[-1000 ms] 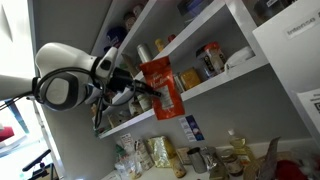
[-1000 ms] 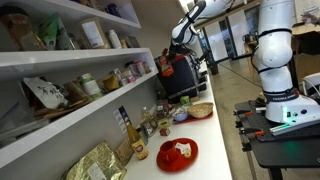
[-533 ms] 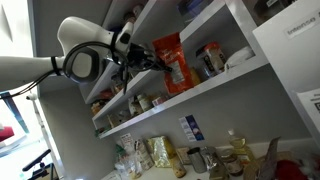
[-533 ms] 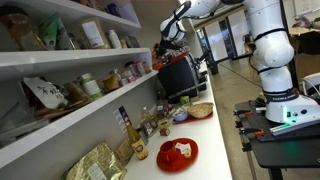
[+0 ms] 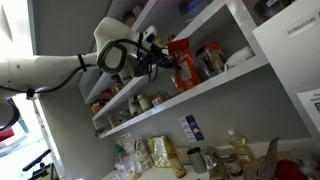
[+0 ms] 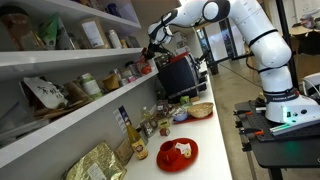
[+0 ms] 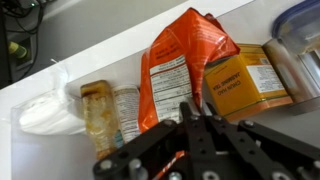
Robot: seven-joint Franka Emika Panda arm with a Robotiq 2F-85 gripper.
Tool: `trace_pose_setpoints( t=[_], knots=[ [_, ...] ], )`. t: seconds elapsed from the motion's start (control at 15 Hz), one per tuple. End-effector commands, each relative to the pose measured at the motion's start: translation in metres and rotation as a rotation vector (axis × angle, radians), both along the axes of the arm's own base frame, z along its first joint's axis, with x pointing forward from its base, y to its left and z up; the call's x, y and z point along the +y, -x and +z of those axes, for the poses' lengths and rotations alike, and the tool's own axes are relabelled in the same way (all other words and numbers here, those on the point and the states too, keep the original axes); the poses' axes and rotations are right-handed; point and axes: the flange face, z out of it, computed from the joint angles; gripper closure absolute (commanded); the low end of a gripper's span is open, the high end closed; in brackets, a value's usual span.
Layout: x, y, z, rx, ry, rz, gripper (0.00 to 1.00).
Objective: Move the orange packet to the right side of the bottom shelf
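Note:
My gripper will turn level with the shelf, because the packet (image 5: 183, 62) is slanted, and it will move gently down and in to let go at the spot beside the yellow-orange box.
The orange packet (image 5: 183, 62) is held at the bottom shelf (image 5: 225, 78), just beside a yellow-orange box (image 5: 210, 60). My gripper (image 5: 163, 62) reaches in from the open side and is shut on the packet's near edge. In the wrist view the packet (image 7: 178, 68) fills the middle. The dark fingers (image 7: 186, 118) are pinched together on its lower edge, and my gripper (image 7: 195, 108) covers that part. The arm also shows in an exterior view, with the gripper (image 6: 154, 46) at the shelf; the packet is hard to make out there.
On the same shelf are the yellow-orange box (image 7: 245, 80), a jar (image 7: 97, 118), a can (image 7: 126, 108) and a white bag (image 7: 45, 112). A higher shelf (image 5: 190, 22) lies close above. Bottles, bags and a red plate (image 6: 178, 152) crowd the counter below.
The arm has carried the packet up and to the right, from the open air in front of the shelves onto the shelf beside the yellow-orange box. The grip has stayed shut.

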Motion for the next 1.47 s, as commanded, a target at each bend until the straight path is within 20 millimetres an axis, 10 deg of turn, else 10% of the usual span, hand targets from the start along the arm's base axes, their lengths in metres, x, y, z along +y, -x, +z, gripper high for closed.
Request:
trace_pose_setpoints(
  t=[0.0, 0.73, 0.87, 1.4],
  knots=[
    [0.001, -0.038, 0.007, 0.013, 0.019, 0.076, 0.99],
    [0.026, -0.074, -0.003, 0.103, 0.153, 0.201, 0.99],
    [0.026, -0.073, -0.003, 0.113, 0.166, 0.211, 0.72],
    [0.014, -0.055, 0.006, 0.123, 0.223, 0.207, 0.25]
  ],
)
